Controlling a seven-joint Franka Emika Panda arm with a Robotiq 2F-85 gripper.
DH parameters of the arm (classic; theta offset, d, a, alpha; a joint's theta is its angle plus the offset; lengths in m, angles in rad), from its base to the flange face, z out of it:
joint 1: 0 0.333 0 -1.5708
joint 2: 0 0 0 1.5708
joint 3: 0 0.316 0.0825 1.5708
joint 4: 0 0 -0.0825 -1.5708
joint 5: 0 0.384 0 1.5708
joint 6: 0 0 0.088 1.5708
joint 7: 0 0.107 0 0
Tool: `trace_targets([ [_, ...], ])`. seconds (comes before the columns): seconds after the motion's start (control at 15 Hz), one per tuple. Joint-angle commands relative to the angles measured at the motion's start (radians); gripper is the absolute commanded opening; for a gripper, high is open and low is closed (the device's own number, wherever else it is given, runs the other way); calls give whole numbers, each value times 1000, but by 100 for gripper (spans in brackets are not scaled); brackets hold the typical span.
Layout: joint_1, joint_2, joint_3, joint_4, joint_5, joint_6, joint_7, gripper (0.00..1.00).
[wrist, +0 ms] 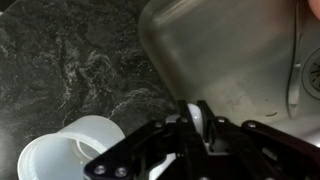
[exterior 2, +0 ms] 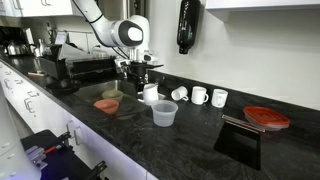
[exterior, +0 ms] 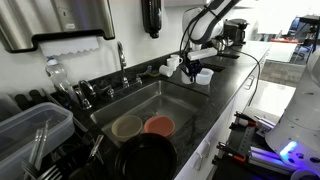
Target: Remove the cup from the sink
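Observation:
The gripper lowers the white cup beside the clear plastic cup next, since the white cup hangs past the sink.
My gripper [wrist: 200, 125] is shut on the rim of a white cup [wrist: 201, 116]; only a sliver of the cup shows between the fingers. In both exterior views the gripper [exterior: 192, 60] [exterior 2: 141, 72] holds the cup [exterior: 191, 72] [exterior 2: 150, 93] over the dark counter just past the end of the steel sink [exterior: 128, 108] [exterior 2: 112, 93]. In the wrist view the sink basin [wrist: 230, 50] lies at the upper right.
A white cup lies on its side on the counter [wrist: 72, 150]. More white mugs [exterior 2: 200, 96] and a clear plastic cup [exterior 2: 164, 113] stand nearby. A red bowl [exterior: 158, 125] sits in the sink. A plastic food container with a red lid [exterior 2: 266, 117] is further along the counter.

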Motion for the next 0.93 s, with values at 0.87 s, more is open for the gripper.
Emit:
trace_targets([
  [0.87,-92,-23,-54,-47,170,-20,-81,3],
])
